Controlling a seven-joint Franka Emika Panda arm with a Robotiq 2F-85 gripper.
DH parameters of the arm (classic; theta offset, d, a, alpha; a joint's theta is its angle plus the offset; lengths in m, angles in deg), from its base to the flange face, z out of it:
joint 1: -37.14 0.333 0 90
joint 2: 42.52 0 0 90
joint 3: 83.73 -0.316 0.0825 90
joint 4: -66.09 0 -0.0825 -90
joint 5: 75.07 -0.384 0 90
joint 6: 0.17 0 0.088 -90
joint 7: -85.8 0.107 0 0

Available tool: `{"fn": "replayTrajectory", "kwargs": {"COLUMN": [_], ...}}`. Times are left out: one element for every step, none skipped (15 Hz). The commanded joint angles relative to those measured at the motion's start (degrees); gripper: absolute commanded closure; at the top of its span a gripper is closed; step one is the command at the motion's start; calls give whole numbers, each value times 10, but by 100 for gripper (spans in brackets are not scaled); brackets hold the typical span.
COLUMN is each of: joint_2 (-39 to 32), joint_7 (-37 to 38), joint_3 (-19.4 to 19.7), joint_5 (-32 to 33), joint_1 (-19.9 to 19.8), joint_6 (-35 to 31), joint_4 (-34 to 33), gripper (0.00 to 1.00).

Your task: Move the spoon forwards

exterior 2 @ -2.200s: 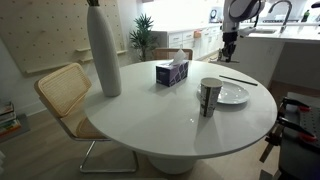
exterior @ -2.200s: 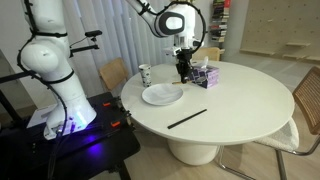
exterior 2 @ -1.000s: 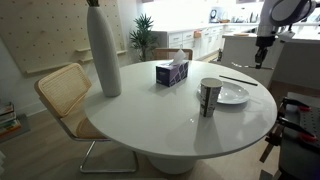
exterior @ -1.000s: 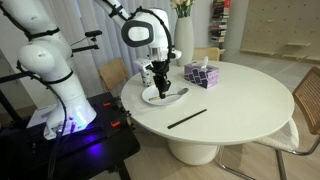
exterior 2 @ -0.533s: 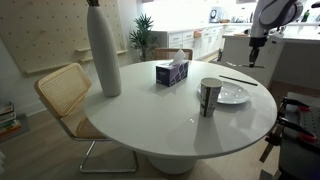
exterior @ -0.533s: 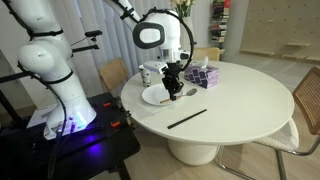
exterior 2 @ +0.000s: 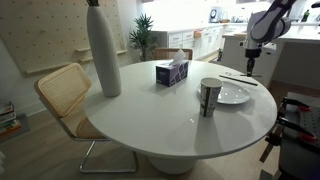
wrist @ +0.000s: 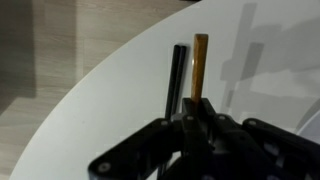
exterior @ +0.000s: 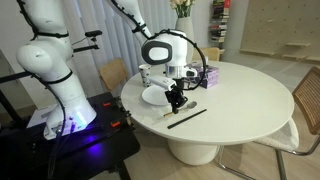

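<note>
I need to move my gripper toward the white plate next, lower it to the clear tabletop between them and let go, because the black stick [exterior: 187, 118] lies close beside the handle.
My gripper [exterior: 176, 101] hangs low over the round white table [exterior: 250, 105], between the white plate [exterior: 155, 96] and the long black stick [exterior: 187, 118]. In the wrist view the jaws [wrist: 197, 115] are shut on a slim flat handle, the spoon [wrist: 200, 65], which sticks out ahead and looks brownish here. The black stick [wrist: 176, 80] lies right beside it on the table. The spoon's bowl shows in an exterior view. In an exterior view the gripper [exterior 2: 250, 65] is at the far side, above the stick [exterior 2: 238, 78].
A patterned paper cup [exterior 2: 209, 96] stands next to the plate [exterior 2: 233, 95]. A tissue box [exterior 2: 172, 73] and a tall grey vase [exterior 2: 103, 50] stand on the table. Chairs stand round the table. The robot base [exterior: 60, 90] stands beside it.
The gripper has moved from over the plate out toward the table's edge and down, carrying the spoon, and now sits just beside the black stick.
</note>
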Motion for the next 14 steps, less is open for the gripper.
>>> {"fn": "replayTrajectory", "kwargs": {"joint_2": [-27,-32,-34,-35,-36,-37,-37,-37,-34,-33,-31,-31,-30,-30], "joint_7": [-11,-7,0,-3,-2,4,13,19,24,27,32,38,43,49], "joint_3": [-23,-26,-28,-33,-37,-38,-39,-40,-43,-45,-46,-46,-46,-45], "joint_5": [-6,-4,-4,-8,-9,-9,-12,-16,-21,-27,-32,-34,-36,-36], "joint_1": [-17,-17,-16,-19,-21,-20,-19,-19,-18,-18,-17,-15,-13,-12], "joint_6": [-22,-24,-27,-31,-35,-39,-39,-40,-32,-32,-33,-34,-33,-32], "joint_4": [-7,-8,-7,-5,-4,-3,-3,-2,-6,-5,-4,-3,-2,-2], "gripper": [97,97,97,97,97,97,97,97,97,97,97,97,97,97]}}
